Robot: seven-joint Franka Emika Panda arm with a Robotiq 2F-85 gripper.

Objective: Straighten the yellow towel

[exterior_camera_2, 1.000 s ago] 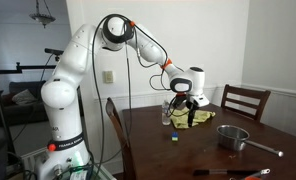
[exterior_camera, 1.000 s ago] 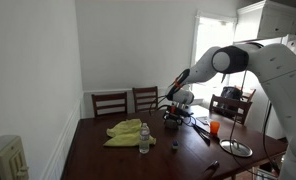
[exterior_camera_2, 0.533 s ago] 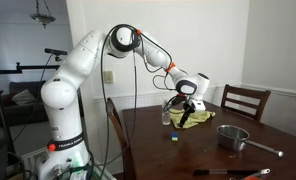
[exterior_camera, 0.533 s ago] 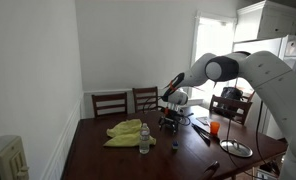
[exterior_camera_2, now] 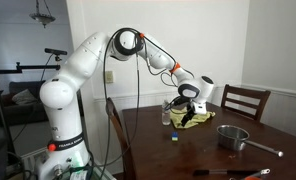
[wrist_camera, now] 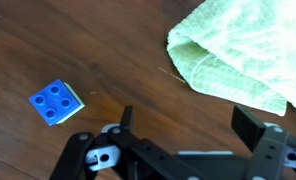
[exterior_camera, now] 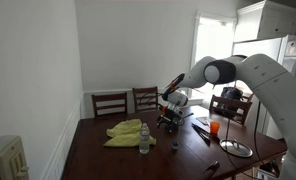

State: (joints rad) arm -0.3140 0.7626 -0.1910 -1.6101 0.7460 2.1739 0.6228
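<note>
I should next lower my gripper and move it toward the top of the wrist view, onto the towel's folded near corner (wrist_camera: 201, 72), because its open fingers are still above bare wood.
The yellow towel (exterior_camera: 125, 131) lies crumpled on the dark wooden table (exterior_camera: 98, 158). It also shows in the other exterior view (exterior_camera_2: 198, 116) and at the top right of the wrist view (wrist_camera: 246, 55). My gripper (wrist_camera: 188, 120) is open and empty, hovering over bare wood just short of the towel's near edge. In an exterior view the gripper (exterior_camera: 170, 118) hangs low over the table, to the right of the towel; in the other exterior view it (exterior_camera_2: 185, 104) is close above the towel.
A clear plastic bottle (exterior_camera: 144, 139) stands beside the towel. A small blue brick (wrist_camera: 56, 101) lies on the table, also seen in an exterior view (exterior_camera_2: 174, 138). A metal pot (exterior_camera_2: 232, 137), an orange cup (exterior_camera: 214, 127) and chairs (exterior_camera: 110, 103) surround the area.
The arm has lowered and swung toward the towel; the gripper has come down close to the table beside the towel's edge. The towel has not moved.
</note>
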